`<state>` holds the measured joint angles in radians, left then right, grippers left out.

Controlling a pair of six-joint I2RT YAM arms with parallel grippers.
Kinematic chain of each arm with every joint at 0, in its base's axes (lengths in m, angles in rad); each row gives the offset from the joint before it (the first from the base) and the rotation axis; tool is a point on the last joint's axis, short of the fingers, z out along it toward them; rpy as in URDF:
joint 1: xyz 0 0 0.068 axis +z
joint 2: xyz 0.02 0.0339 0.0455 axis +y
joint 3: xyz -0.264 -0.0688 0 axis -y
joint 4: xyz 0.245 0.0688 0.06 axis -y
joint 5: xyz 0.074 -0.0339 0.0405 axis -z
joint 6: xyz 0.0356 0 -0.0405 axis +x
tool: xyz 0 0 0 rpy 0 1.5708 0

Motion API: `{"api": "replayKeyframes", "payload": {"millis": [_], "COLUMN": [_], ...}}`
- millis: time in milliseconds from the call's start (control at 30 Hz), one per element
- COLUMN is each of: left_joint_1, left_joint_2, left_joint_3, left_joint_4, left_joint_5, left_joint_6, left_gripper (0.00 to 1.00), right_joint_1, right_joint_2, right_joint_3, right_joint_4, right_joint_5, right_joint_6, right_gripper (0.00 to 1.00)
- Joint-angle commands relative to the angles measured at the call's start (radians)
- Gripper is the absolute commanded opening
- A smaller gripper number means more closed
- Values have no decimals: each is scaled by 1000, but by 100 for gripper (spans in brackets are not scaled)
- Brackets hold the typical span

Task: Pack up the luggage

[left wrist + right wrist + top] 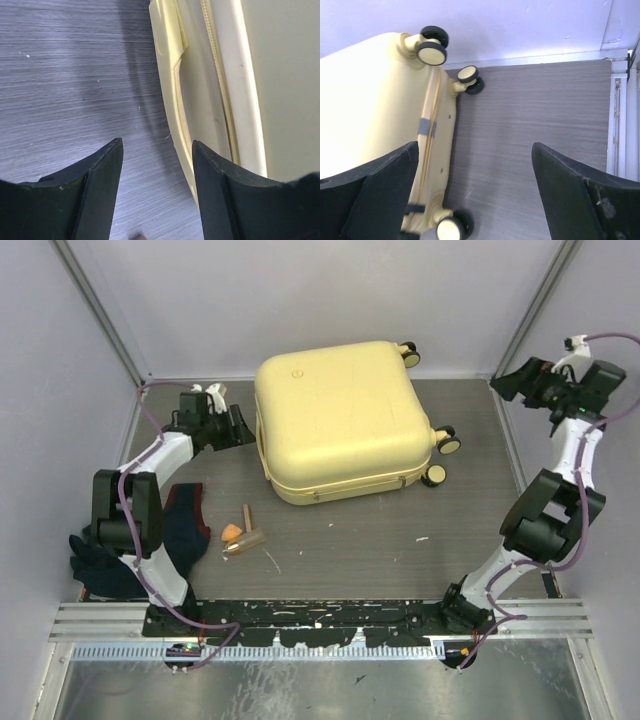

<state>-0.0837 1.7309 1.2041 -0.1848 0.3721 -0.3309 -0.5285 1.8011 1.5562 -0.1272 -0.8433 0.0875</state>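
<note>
The suitcase is closed, so my right gripper should next move down, back and to the left in the top view, onto the zipper pull by the suitcase's near wheels.
The luggage [340,420] is a closed pale-yellow hard-shell suitcase lying flat at the table's middle back, wheels [441,443] on its right side. My left gripper [243,427] is open and empty at the suitcase's left side; in the left wrist view the side handle [172,95] lies just ahead of its right finger [220,185]. My right gripper [510,383] is open and empty, raised at the back right, apart from the suitcase. The right wrist view shows the suitcase's wheeled side [432,125] at left.
Dark blue clothes [150,540] lie at the front left by the left arm's base. A small orange item [231,533] and tan wooden pieces [245,535] lie in front of the suitcase. Grey walls enclose the table on three sides.
</note>
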Motion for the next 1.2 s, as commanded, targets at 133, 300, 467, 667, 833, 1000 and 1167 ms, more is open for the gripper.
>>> {"api": "replayKeyframes", "payload": {"millis": [133, 300, 467, 667, 833, 1000, 1167], "left_joint_1": [-64, -86, -98, -102, -101, -101, -103], "left_joint_2": [82, 98, 104, 101, 89, 83, 74], "left_joint_3": [90, 82, 81, 65, 59, 51, 33], "left_joint_4": [-41, -43, -45, -47, -64, -91, -107], "left_joint_5": [-83, -93, -83, -71, -75, -64, -41], "left_joint_6": [-29, -49, -54, -56, -56, -32, -10], "left_gripper": [61, 61, 60, 58, 56, 53, 52], "right_joint_1": [-87, -62, 1, 142, 303, 388, 414], "right_joint_2": [-224, -564, -746, -858, -869, -766, -647], "right_joint_3": [-128, -517, -768, -983, -1146, -1213, -1196], "right_joint_4": [-432, -257, -214, 50, 307, 489, 613], "right_joint_5": [-239, -203, -196, -154, -3, 105, 125], "right_joint_6": [-376, -342, -278, 2, 119, 149, 149], "right_gripper": [88, 85, 78, 74, 67, 61, 53]}}
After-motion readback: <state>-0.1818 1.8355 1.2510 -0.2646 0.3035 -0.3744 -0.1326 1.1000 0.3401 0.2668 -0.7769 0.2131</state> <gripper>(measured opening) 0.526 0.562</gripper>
